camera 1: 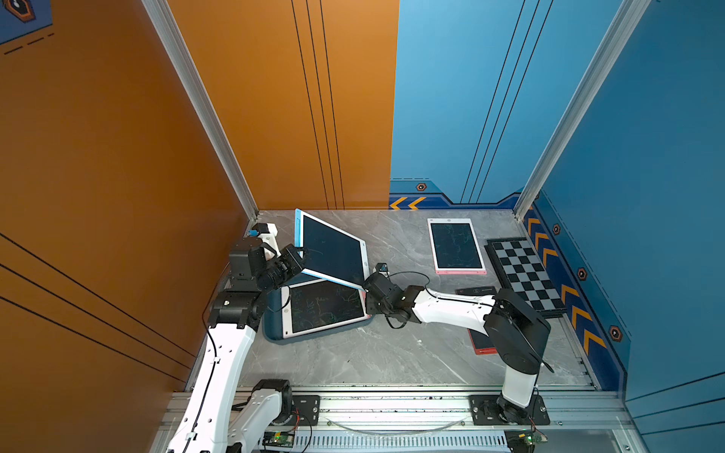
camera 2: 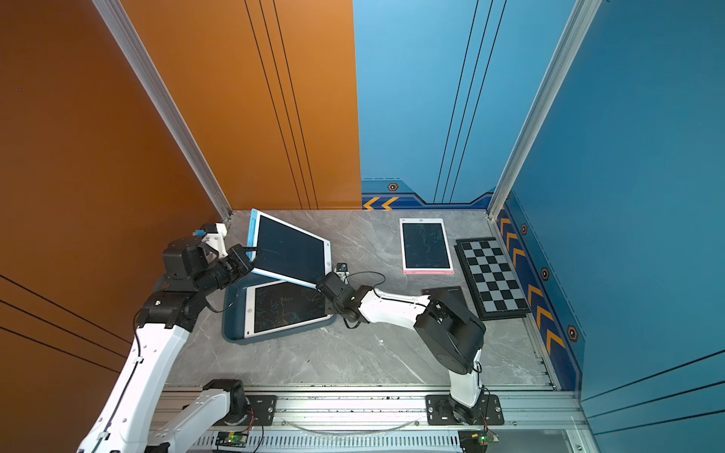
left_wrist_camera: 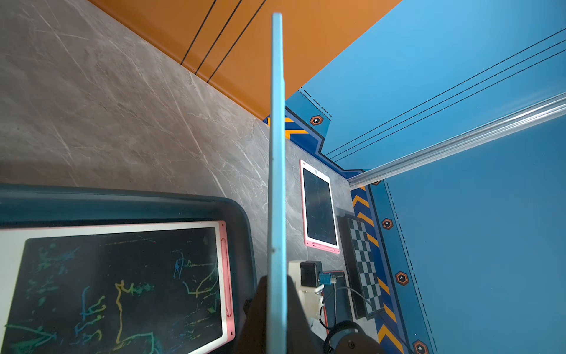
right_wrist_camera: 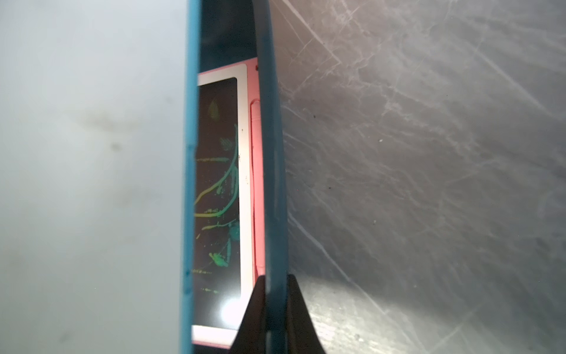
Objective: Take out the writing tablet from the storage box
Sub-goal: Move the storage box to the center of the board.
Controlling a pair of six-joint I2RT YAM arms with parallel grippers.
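Note:
I should next ease the box's side (right_wrist_camera: 276, 241) between my right gripper's fingers slightly toward my left gripper and let go of it, because the lifted tablet hangs above the box.
A light-blue-framed writing tablet (camera 1: 331, 251) (camera 2: 288, 251) hangs tilted above the storage box, its thin edge (left_wrist_camera: 277, 153) facing the left wrist camera. My left gripper (camera 1: 301, 255) (left_wrist_camera: 276, 306) is shut on the tablet's left edge. The dark teal storage box (camera 1: 274, 333) (camera 2: 231, 329) (left_wrist_camera: 122, 199) lies on the table with a pink-framed writing tablet (camera 1: 325, 308) (left_wrist_camera: 122, 275) (right_wrist_camera: 217, 153) flat inside, covered in coloured scribbles. My right gripper (camera 1: 368, 300) (right_wrist_camera: 275, 306) is shut on the box's right wall (right_wrist_camera: 272, 153). The lifted tablet's white back (right_wrist_camera: 92, 153) fills that view's side.
Another pink-framed tablet (camera 1: 457, 247) lies flat at the back right, beside a black-and-white chequered board (camera 1: 525, 274) along the right wall. A red-edged, dark flat thing (camera 1: 480, 345) (camera 1: 476, 290) lies under my right arm. The orange wall stands close to my left arm.

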